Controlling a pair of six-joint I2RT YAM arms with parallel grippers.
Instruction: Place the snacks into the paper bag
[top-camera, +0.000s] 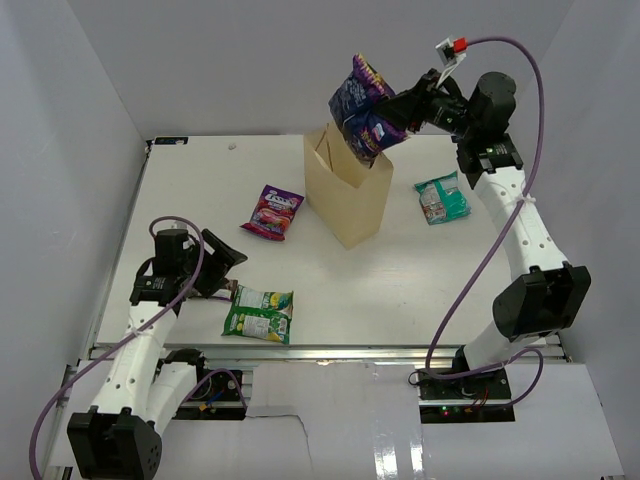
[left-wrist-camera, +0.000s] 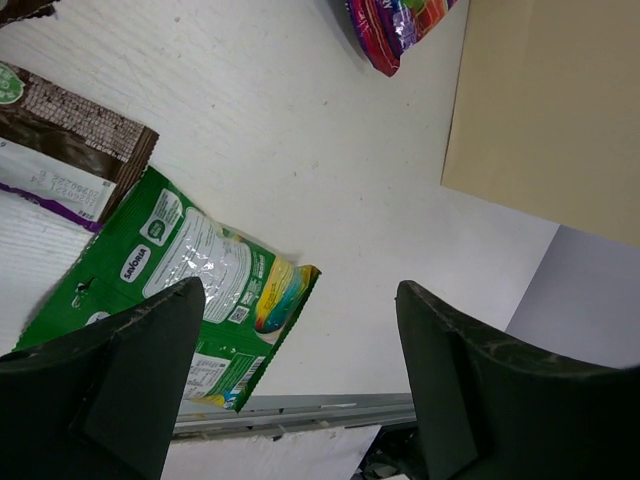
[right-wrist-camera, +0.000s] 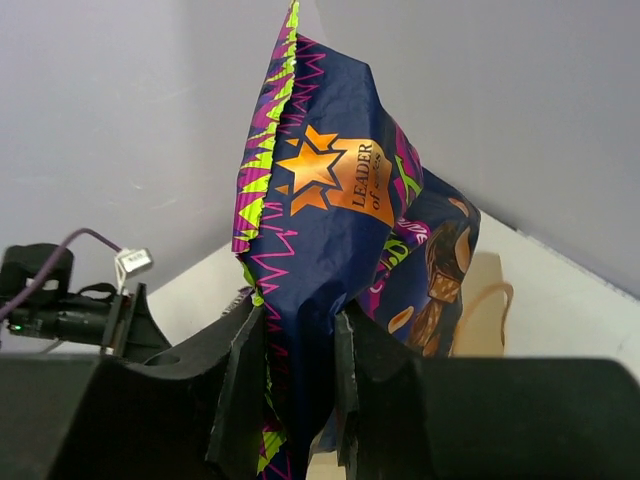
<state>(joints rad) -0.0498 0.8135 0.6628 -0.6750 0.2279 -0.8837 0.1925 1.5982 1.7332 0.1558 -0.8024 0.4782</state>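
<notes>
I will next reach outward and down with my left gripper to the purple-pink pouch (top-camera: 273, 212). I will go onto the pouch's edge away from the paper bag and stay clear of the paper bag's side.
The tan paper bag (top-camera: 345, 190) stands upright mid-table; its side shows in the left wrist view (left-wrist-camera: 550, 100). My right gripper (top-camera: 405, 108) is shut on the large dark-blue chip bag (top-camera: 362, 105), holding it above the paper bag's mouth; the right wrist view shows the chip bag (right-wrist-camera: 340, 240) pinched between the fingers. My left gripper (top-camera: 222, 262) is open and empty above the green packet (top-camera: 259, 313), which also shows in the left wrist view (left-wrist-camera: 190, 290). The purple-pink pouch (top-camera: 273, 212) lies left of the paper bag. The teal-white packet (top-camera: 442, 198) lies right of it.
A brown bar wrapper (left-wrist-camera: 70, 160) lies beside the green packet in the left wrist view. The table's front edge rail (top-camera: 330, 352) runs close in front of the green packet. White walls enclose the table on three sides.
</notes>
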